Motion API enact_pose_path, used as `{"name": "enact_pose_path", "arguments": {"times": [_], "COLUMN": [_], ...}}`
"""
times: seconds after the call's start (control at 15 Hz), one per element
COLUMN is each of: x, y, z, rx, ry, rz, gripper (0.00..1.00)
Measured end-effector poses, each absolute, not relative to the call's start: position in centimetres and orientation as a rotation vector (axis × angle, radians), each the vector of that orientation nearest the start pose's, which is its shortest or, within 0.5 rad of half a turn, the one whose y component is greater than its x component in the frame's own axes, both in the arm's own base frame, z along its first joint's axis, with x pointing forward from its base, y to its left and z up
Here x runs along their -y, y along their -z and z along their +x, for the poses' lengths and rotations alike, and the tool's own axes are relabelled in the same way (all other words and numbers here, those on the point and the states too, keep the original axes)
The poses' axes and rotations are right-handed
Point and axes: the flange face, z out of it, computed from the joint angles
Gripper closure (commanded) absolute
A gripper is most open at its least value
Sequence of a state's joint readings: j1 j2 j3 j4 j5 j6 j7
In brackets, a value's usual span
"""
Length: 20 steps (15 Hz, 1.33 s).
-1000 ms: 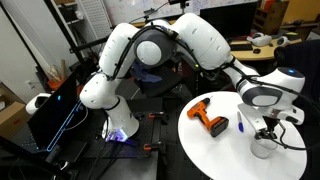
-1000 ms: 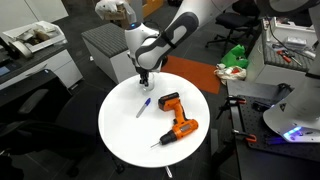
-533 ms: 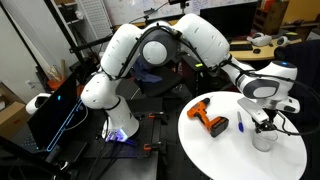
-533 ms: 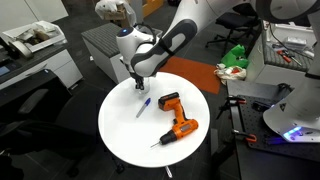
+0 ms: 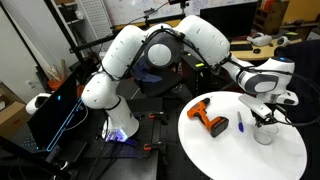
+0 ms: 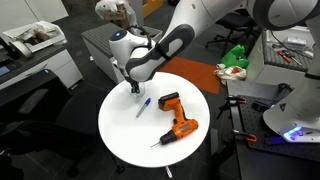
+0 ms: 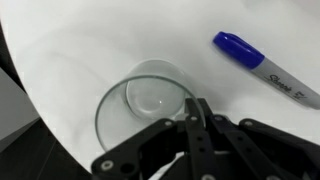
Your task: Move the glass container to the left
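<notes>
My gripper moves alongside the blue pen next to release the glass container (image 5: 264, 136), since bare tabletop lies on the gripper's near side in the view from the other side.
The glass container (image 7: 148, 100) is a small clear round bowl on the white round table (image 7: 90, 40). My gripper (image 7: 195, 108) is shut with its two fingers pinched on the bowl's rim at its right side. In both exterior views the gripper (image 5: 265, 120) (image 6: 135, 88) points down near the table's edge, and the bowl (image 5: 264, 136) sits right under it. In the exterior view from the other side the bowl is faint but can be made out.
A blue pen (image 7: 262, 66) (image 5: 241, 124) (image 6: 143, 107) lies close beside the bowl. An orange-and-black drill (image 5: 210, 118) (image 6: 177, 118) lies near the table's left edge in one exterior view. The table edge (image 6: 105, 110) is close to the gripper.
The gripper has slid along the table's edge with the glass container in it, leftward in one exterior view. The pen and drill have not moved.
</notes>
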State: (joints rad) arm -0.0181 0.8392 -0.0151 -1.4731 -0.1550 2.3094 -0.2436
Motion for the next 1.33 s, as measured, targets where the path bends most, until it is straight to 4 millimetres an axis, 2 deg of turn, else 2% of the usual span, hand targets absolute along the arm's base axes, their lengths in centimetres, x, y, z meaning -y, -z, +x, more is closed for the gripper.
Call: {"name": "enact_pose_path", "arguments": {"times": [0.67,1.2,1.27,1.33], "x": [-1.7,-3.8,-4.1,-4.4], "y": [-18.2,-18.0,-18.0,-18.0], "z": [72.6,73.3,73.4,73.5], "rx": [0.743,0.915,0.94,0.963], "ry": [-0.076,-0.092,-0.091,-0.09], "rz": [-3.125,-3.07,-3.066,-3.064], "gripper": [0.99,0.99,0.71,0.69]}}
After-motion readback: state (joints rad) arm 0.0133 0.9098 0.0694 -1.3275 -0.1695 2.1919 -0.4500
